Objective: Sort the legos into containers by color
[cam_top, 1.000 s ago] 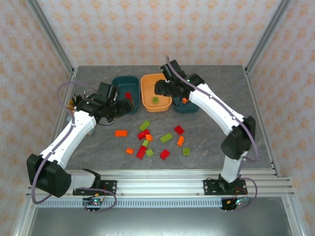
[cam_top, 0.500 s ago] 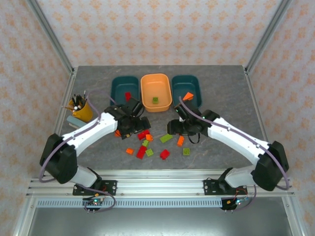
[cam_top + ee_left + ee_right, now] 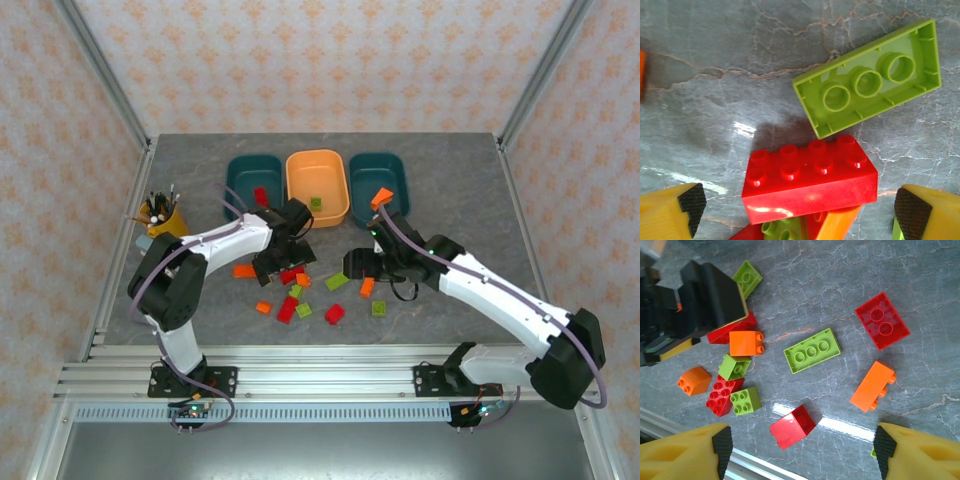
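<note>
My left gripper moves down onto the oblong red lego point(image 3: 291, 274) point(image 3: 810, 182) next and closes its fingers on the lego's short ends, since the lego already lies between the fingers.
Loose red, orange and lime legos point(image 3: 300, 290) lie in a cluster at the table's middle. Behind them stand three containers: a teal tub point(image 3: 240, 172) holding a red brick, an orange tub point(image 3: 300, 180) holding a green one, and a teal tub point(image 3: 398, 172) holding an orange one. My left gripper point(image 3: 799, 210) hangs low and open, its pads either side of a red oblong brick point(image 3: 807, 172) without touching it; a lime oblong brick point(image 3: 870, 82) lies upside down just beyond. My right gripper point(image 3: 804, 447) is open above a small red brick point(image 3: 792, 426), with an orange brick point(image 3: 872, 386) nearby.
A yellow cup of pens point(image 3: 163, 218) stands at the left edge. The metal rail point(image 3: 690, 425) runs along the table's front, close to the right arm's base. The left gripper's black body point(image 3: 710, 295) sits over the pile's left side. Frame posts rise at the back corners.
Both arms swung from the tubs down to the pile of legos. Both grippers opened wider.
</note>
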`<state>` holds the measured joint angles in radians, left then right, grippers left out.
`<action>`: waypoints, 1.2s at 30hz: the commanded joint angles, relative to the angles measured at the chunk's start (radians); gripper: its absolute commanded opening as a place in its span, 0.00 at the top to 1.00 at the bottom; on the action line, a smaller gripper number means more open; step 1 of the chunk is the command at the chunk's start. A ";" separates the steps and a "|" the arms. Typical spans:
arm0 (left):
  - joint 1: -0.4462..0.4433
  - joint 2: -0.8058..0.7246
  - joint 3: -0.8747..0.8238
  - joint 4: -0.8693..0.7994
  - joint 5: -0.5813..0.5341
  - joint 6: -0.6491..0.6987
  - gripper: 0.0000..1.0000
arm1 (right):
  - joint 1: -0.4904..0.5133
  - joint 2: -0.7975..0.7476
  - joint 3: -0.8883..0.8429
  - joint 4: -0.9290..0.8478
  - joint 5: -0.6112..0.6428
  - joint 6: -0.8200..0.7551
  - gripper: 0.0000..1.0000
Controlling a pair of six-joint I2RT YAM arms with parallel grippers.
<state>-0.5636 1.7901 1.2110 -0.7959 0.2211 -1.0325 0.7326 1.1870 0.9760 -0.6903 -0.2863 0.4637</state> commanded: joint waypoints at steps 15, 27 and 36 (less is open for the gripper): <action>-0.018 0.049 -0.015 0.073 -0.035 -0.007 0.45 | 0.001 -0.045 -0.034 0.029 0.015 0.030 0.23; 0.037 -0.163 0.122 -0.197 -0.170 0.151 0.46 | 0.001 -0.057 0.047 0.065 0.053 0.022 0.24; 0.263 0.004 0.447 -0.290 -0.104 0.518 0.45 | 0.001 0.124 0.231 0.235 0.016 0.106 0.24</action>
<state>-0.3294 1.7096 1.5715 -1.0134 0.1219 -0.7033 0.7326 1.2579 1.1469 -0.5385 -0.2684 0.5251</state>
